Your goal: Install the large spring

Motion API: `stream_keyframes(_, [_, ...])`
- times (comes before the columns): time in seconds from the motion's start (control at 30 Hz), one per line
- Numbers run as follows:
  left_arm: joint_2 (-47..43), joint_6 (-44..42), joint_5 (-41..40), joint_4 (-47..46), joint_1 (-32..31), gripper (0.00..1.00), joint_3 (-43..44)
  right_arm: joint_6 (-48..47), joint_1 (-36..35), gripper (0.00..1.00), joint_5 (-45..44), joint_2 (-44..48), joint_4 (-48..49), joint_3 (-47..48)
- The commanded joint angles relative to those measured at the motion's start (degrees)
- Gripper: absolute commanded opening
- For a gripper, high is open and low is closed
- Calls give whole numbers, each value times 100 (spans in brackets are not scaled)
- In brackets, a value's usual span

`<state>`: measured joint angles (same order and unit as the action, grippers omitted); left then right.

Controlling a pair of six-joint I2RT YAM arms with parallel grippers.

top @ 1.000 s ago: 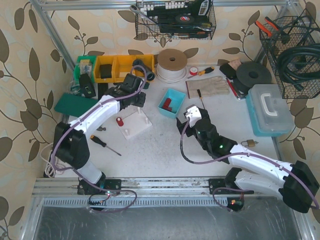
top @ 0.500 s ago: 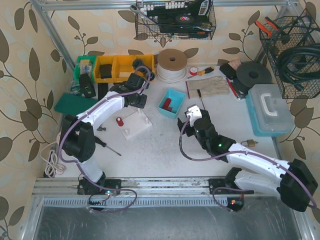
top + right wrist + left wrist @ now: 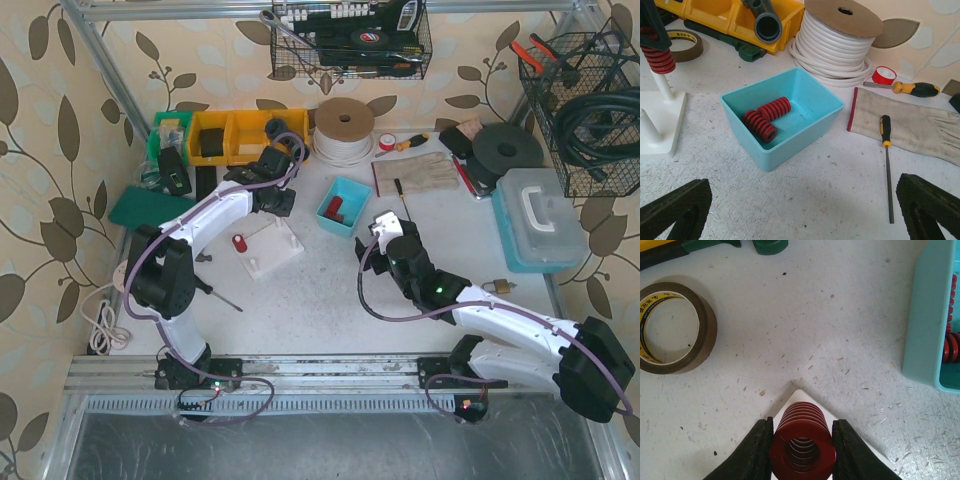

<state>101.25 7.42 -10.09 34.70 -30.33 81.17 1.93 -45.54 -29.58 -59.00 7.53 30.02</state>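
Next, my left gripper brings the large red spring down along the white peg at the base's corner (image 3: 279, 222), since bare peg still shows below the coils.
My left gripper (image 3: 801, 430) is shut on a large dark red spring (image 3: 801, 437), one finger on each side, above a corner of the white peg base (image 3: 799, 396). In the right wrist view the spring (image 3: 657, 56) stands upright with its lower end on a white peg (image 3: 662, 85) of the base (image 3: 660, 135). In the top view the left gripper (image 3: 272, 195) is over the far end of the base (image 3: 272, 250). My right gripper (image 3: 805, 210) is open and empty, near a teal bin (image 3: 785, 117) holding two red springs (image 3: 765, 117).
A brown tape roll (image 3: 705, 335) lies behind the base. A white cable spool (image 3: 343, 128), yellow bins (image 3: 235, 135), a work glove (image 3: 415, 172), a file (image 3: 886, 160), a blue case (image 3: 540, 220) and a loose screwdriver (image 3: 212, 290) lie around. A small red spring (image 3: 239, 241) sits on the base.
The left arm's elbow has swung in and its gripper has shifted slightly right with the spring. The right arm has hardly moved.
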Motion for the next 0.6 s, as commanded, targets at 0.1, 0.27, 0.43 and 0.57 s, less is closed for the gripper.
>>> stream_keyframes(0.1, [-61,-118,-150,268,51,0,224,44,41,99,66,22,-23,197])
stream_keyframes(0.27, [-258,-120,-170,258,51,0,154,41,54,99,67,24,-32,197])
stream_keyframes(0.43, [-92,-78,-100,239,50,0,78,36,54,99,71,35,-38,197])
stream_keyframes(0.57, [-44,-72,-186,272,47,0,15,43,53,99,71,11,-33,198])
